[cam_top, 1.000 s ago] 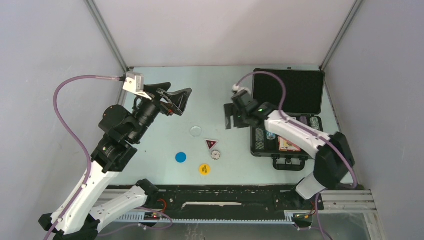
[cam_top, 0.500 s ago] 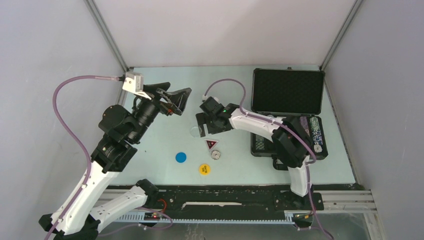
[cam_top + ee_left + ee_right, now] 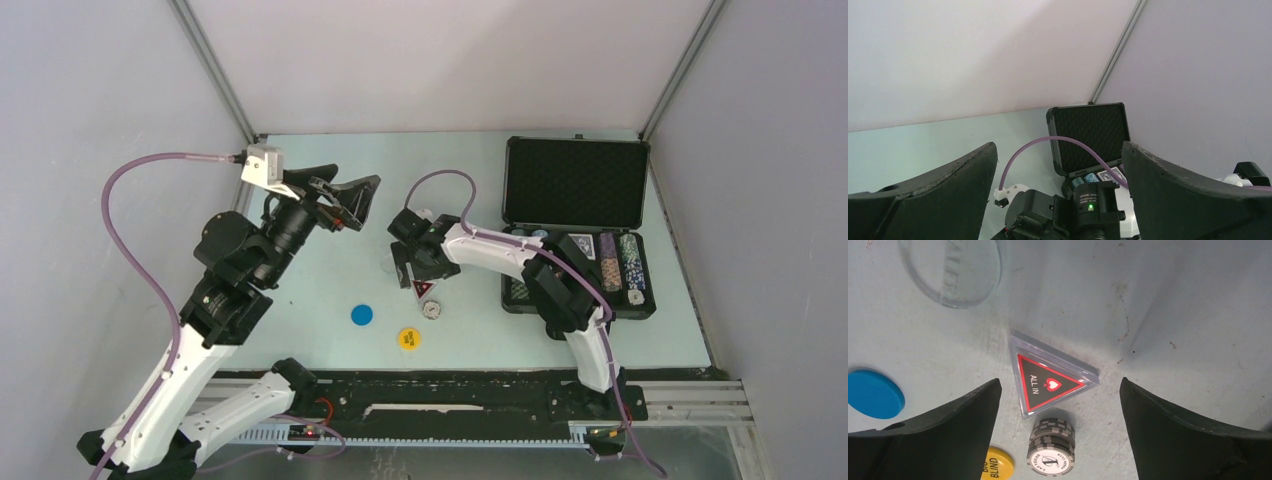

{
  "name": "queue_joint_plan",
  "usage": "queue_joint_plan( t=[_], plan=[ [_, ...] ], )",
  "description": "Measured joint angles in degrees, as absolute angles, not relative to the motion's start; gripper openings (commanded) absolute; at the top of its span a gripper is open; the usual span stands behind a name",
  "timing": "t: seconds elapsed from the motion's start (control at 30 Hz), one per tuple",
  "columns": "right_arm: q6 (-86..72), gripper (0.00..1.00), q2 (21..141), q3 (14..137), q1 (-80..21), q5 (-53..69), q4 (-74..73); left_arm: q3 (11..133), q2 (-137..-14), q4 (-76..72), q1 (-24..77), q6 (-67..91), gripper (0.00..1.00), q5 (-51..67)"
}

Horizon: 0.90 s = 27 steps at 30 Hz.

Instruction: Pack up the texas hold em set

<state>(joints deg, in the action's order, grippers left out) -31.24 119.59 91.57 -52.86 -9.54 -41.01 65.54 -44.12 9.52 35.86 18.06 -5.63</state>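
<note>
The right gripper comes down to it next, then closes on its edge and opposite tip (image 3: 424, 288) (image 3: 1053, 381).
The black case (image 3: 575, 185) lies open at the right, with its foam lid up. Its base (image 3: 515, 291) holds rows of striped chips and card decks. On the table lie a triangular "ALL IN" button (image 3: 424, 289), a small stack of grey chips (image 3: 431, 309), a blue round button (image 3: 362, 314), a yellow "BIG BLIND" button (image 3: 409, 338) and a clear round button (image 3: 388, 264). My right gripper (image 3: 405, 268) is open and empty, low over the triangular button (image 3: 1048, 382) and the chip stack (image 3: 1052, 447). My left gripper (image 3: 355, 205) is open and empty, held high at the back left.
The right wrist view also shows the blue button (image 3: 873, 394), the yellow button (image 3: 995, 465) and the clear button (image 3: 950, 270). The left wrist view shows the open case (image 3: 1093, 132) and the right arm's wrist (image 3: 1088, 205). Grey walls close in the table.
My right arm has swung left from the case to above the triangular button and the chip stack. The left arm has hardly moved.
</note>
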Motion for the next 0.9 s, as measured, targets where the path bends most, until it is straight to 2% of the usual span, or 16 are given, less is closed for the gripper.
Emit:
queue_joint_plan(
  t=[0.37,0.6,0.9],
  plan=[
    [-31.97,0.91,120.81,91.57,-53.47,-9.52,-40.88,65.54,-44.21,9.52,35.86,18.09,1.0,-5.63],
    [-33.06,0.82,121.86,91.7,-53.28,-10.04,-40.93,65.54,-44.23,9.52,35.81,18.09,1.0,-5.61],
    [-34.0,0.81,122.17,92.2,-53.34,-10.35,-41.3,65.54,-44.25,9.52,35.81,18.13,1.0,-5.58]
  ],
)
